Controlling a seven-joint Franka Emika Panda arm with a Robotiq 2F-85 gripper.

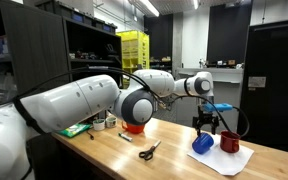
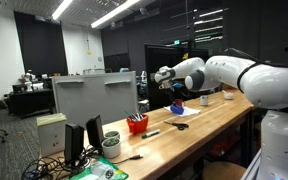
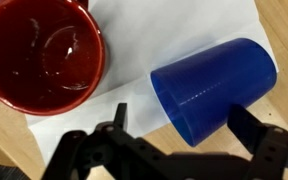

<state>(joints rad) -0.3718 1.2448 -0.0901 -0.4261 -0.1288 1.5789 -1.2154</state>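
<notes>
The rim of the blue cup's opening [image 1: 209,137] [image 3: 189,136] is between my spread fingers, so my open gripper should next go down onto that rim and close.
A blue cup [image 3: 214,85] lies on its side on a white sheet [image 3: 174,25], its open mouth toward the lower left of the wrist view. My gripper [image 3: 180,128] is open, its two black fingers spread on either side of the cup's mouth end, just above it. A dark red mug [image 3: 39,52] stands upright on the same sheet beside the cup. In an exterior view my gripper [image 1: 206,124] hangs directly over the blue cup [image 1: 202,143], with the red mug [image 1: 230,142] next to it.
Black scissors [image 1: 149,150] and a marker [image 1: 124,137] lie on the wooden table [image 1: 164,160]. A red bowl [image 1: 133,126], small potted plants [image 1: 99,123] and a green item [image 1: 76,129] sit farther back. In an exterior view a red bowl with utensils [image 2: 136,124] stands by small black speakers.
</notes>
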